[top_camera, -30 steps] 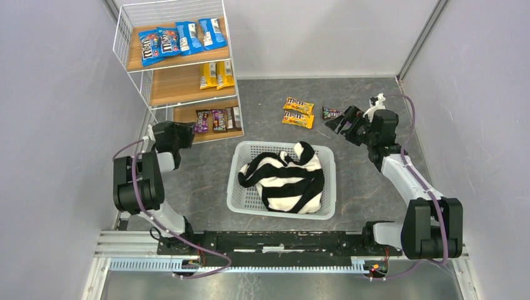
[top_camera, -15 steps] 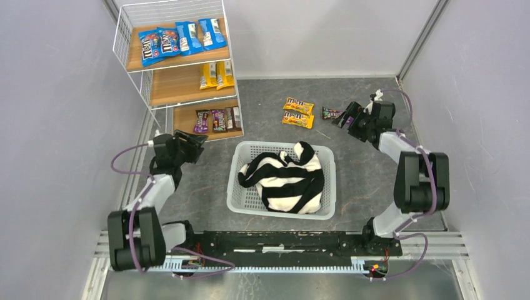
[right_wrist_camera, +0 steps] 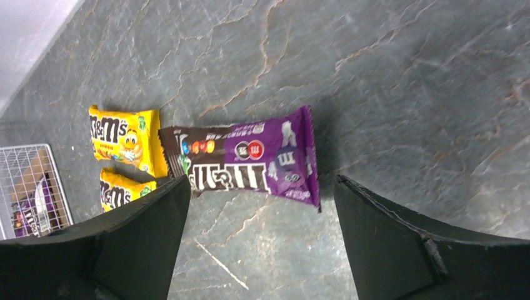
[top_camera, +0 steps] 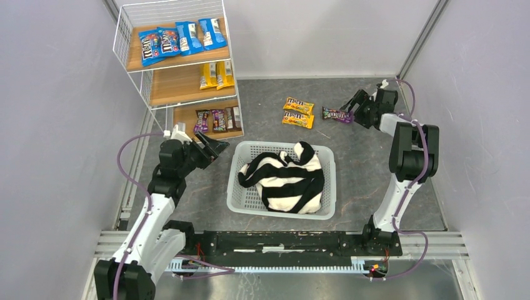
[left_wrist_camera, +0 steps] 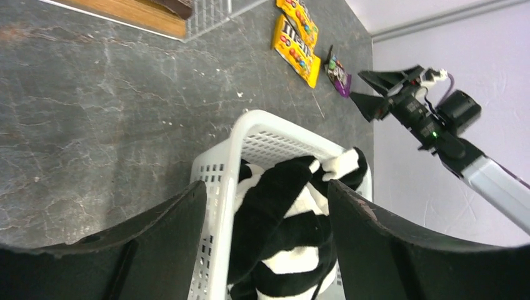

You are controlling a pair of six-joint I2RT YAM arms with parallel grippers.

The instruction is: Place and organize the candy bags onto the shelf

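The purple end of the purple-brown bag (top_camera: 347,117) lies clear of the yellow bags. My right gripper will go down onto that end next and close across it.
The shelf (top_camera: 140,87) stands at the far left, with blue candy bags (top_camera: 175,39) on its top board, yellow ones (top_camera: 217,75) on the middle board and dark purple-brown ones (top_camera: 217,119) on the bottom. Two yellow bags (top_camera: 298,112) and one purple-brown bag (top_camera: 336,114) lie on the table. My right gripper (top_camera: 356,109) hangs open just right of that purple-brown bag (right_wrist_camera: 250,159), its fingers on either side of the near edge without touching it. Between the shelf and the basket, my left gripper (top_camera: 209,147) is open and holds nothing.
A white lattice basket (top_camera: 237,187) holding a black-and-white striped cloth (top_camera: 284,178) sits mid-table, just right of my left gripper (left_wrist_camera: 265,187). Grey walls close in both sides and the back. A thin pale scratch marks the table below the yellow bags (right_wrist_camera: 125,137).
My left arm has drawn back from the shelf's bottom board toward the basket, and its jaws have opened wider. My right gripper has reached farther back, up to the purple-brown bag.
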